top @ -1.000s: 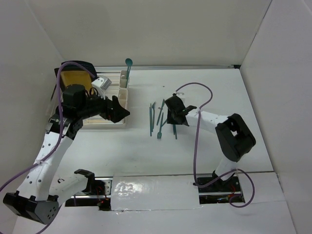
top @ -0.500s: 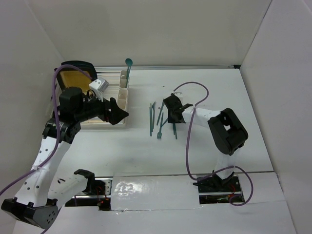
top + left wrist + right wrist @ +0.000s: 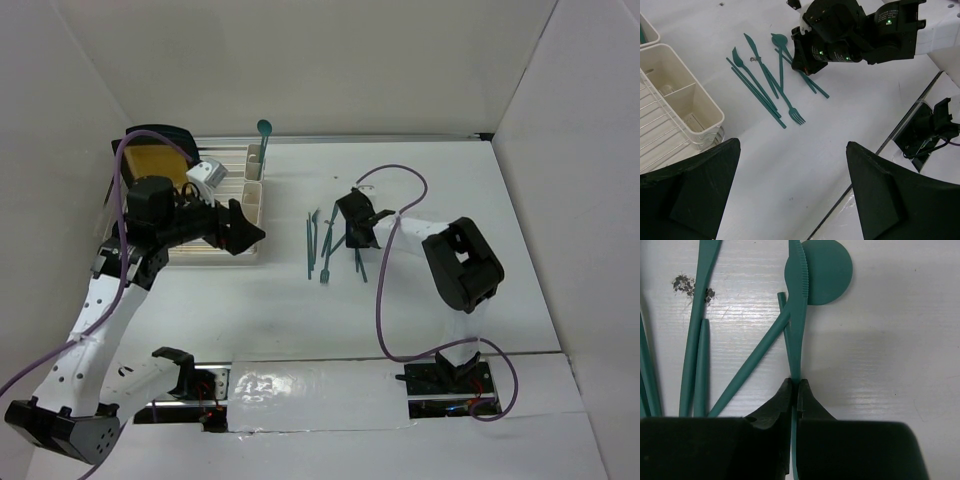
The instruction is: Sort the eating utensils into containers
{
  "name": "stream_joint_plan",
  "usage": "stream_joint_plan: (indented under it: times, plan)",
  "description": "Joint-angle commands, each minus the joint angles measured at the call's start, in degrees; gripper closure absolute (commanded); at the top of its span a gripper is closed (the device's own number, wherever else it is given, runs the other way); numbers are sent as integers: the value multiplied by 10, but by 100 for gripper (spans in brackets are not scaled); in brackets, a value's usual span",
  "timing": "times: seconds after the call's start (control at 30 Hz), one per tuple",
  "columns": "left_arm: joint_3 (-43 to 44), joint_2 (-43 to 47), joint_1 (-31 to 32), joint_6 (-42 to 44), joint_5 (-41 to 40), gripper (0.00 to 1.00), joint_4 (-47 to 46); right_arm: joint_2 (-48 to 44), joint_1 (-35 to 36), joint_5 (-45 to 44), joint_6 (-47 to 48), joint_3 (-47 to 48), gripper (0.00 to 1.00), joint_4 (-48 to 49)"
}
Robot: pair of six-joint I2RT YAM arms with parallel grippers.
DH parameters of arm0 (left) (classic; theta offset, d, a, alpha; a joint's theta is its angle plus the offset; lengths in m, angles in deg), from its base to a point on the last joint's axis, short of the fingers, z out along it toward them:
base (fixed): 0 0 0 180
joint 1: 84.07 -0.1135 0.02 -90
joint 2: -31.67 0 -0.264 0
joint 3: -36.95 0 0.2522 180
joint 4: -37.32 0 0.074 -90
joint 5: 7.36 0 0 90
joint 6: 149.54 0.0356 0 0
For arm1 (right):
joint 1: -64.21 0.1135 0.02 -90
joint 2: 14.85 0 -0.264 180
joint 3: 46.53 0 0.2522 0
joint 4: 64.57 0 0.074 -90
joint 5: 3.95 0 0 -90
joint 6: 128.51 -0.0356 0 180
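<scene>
I should next move my right gripper up and over to the near cream container (image 3: 252, 194), because its sections are empty. Then I should tilt the knife upright, lower it and let it go.
Several teal utensils (image 3: 325, 245) lie loose on the white table, in the left wrist view as a fan of forks, knives and a spoon (image 3: 765, 85). My right gripper (image 3: 796, 385) is down on this pile, shut on the thin handle of a serrated knife (image 3: 797, 315) that lies across a spoon's round bowl (image 3: 827, 275). From above, the right gripper (image 3: 352, 235) sits at the pile's right side. The cream containers (image 3: 255, 185) stand at the rack's right end; one holds an upright spoon (image 3: 263, 135). My left gripper (image 3: 245, 225) hovers open beside them, nothing between its fingers (image 3: 700, 185).
A clear wire-ribbed dish rack (image 3: 210, 240) holds a yellow plate (image 3: 155, 158) and dark plates (image 3: 205, 172) at the left. White walls close in the back and both sides. The right arm's purple cable (image 3: 385, 290) loops over the table.
The right gripper's jaws have closed onto the knife handle, and the right arm's elbow has swung left toward the pile. The left arm shifted only slightly and stayed open.
</scene>
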Motion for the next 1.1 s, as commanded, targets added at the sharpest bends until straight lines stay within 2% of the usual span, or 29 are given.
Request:
stream_joint_plan:
  times: [0.0,0.1,0.2,0.27,0.47,0.63,0.8,0.93,1.07]
  plan:
    - [15,-3,3,-7,32,0,-18,-6,-2,-9,12,15,100,-7]
    - [17,-9,3,-8,60,0,-20,-49,-5,1,15,20,100,-13]
    - [15,-17,3,-31,66,0,-36,-117,-17,56,22,-3,100,23]
    - [8,-24,3,-49,71,0,-53,-174,-24,124,28,-31,100,54]
    - [-12,-41,9,-73,99,0,-98,-265,-27,222,18,-61,100,114]
    - [-1,-37,11,-82,11,0,-76,-306,-20,275,27,-74,100,265]
    - [-28,27,-8,-112,-79,0,-62,-260,-13,293,58,39,100,378]
    - [-63,80,-38,-188,-190,0,-26,-160,2,306,53,125,100,498]
    - [-70,82,-71,-241,-264,0,31,-70,25,320,33,190,100,578]
